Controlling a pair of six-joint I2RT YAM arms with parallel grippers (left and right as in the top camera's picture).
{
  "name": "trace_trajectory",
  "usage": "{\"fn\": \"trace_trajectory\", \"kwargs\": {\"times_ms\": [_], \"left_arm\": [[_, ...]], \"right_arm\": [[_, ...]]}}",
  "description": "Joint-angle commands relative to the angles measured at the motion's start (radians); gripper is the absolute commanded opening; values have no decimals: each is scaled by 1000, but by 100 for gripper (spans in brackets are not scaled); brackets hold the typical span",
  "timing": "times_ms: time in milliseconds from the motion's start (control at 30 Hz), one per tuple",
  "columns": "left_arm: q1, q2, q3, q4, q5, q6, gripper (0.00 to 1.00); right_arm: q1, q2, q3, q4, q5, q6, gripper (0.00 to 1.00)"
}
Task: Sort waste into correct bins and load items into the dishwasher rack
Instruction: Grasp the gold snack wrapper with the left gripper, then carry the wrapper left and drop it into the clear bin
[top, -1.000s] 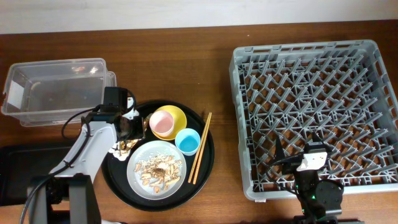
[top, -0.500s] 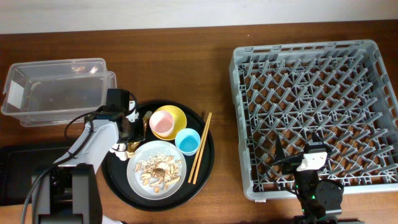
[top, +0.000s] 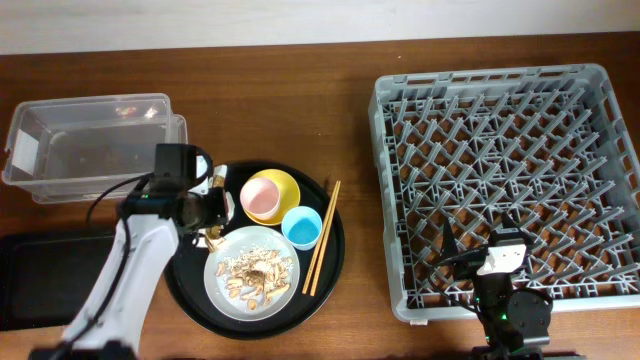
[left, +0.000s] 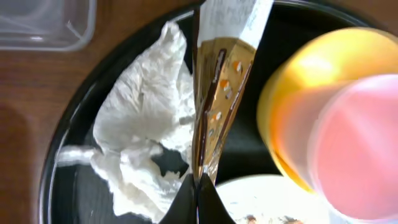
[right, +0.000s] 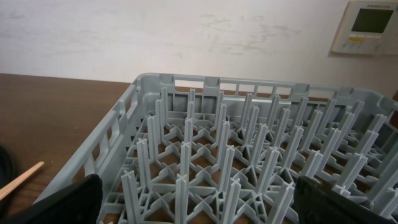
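The left gripper lifts from the round tray next, then moves outward over the clear tub, since the wrapper is waste and the tub stands open.
In the left wrist view my left gripper is shut on the lower end of the gold-brown shiny wrapper. The wrapper stands over a crumpled white napkin on the round black tray. Beside it are the yellow bowl holding the pink cup. In the overhead view the left gripper sits left of the yellow bowl. The blue cup, chopsticks and plate with food scraps lie on the same tray. My right gripper is open over the dishwasher rack.
The clear tub stands behind and left of the round tray. The shallow black tray lies at the front left, partly under my left arm. The rack fills the right half of the table.
My left gripper has closed on the wrapper and the left arm has shifted a little to the left. The right arm has not moved.
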Motion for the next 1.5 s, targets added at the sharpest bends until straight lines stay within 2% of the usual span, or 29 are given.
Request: {"fn": "trace_trajectory", "kwargs": {"times_ms": [0,133,367,500,667,767,833,900,1067,1233,1433,1467], "left_arm": [[-4,-106,-3,-11,22,-56,1],[-4,-181,-3,-21,25,-62,1],[-4,-184,-3,14,24,-62,1],[6,-185,-3,183,21,-141,1],[84,-185,-3,439,8,-269,1],[143,-184,-3,544,-133,-328,1],[174,-182,-3,593,-227,-328,1],[203,-182,-3,636,-259,-327,1],[256,-120,-3,771,-262,-327,2],[287,36,-3,887,-275,-327,2],[295,111,-3,937,-275,-327,14],[295,110,-3,937,-275,-327,20]], "right_arm": [[3,-7,-8,-2,5,0,99],[3,-7,-8,-2,5,0,98],[3,-7,-8,-2,5,0,98],[3,-7,-8,-2,5,0,98],[3,-7,-8,-2,5,0,98],[3,-7,-8,-2,5,0,98],[3,-7,-8,-2,5,0,98],[3,-7,-8,-2,5,0,98],[3,-7,-8,-2,5,0,98],[3,-7,-8,-2,5,0,98],[3,-7,-8,-2,5,0,98],[3,-7,-8,-2,5,0,98]]}}
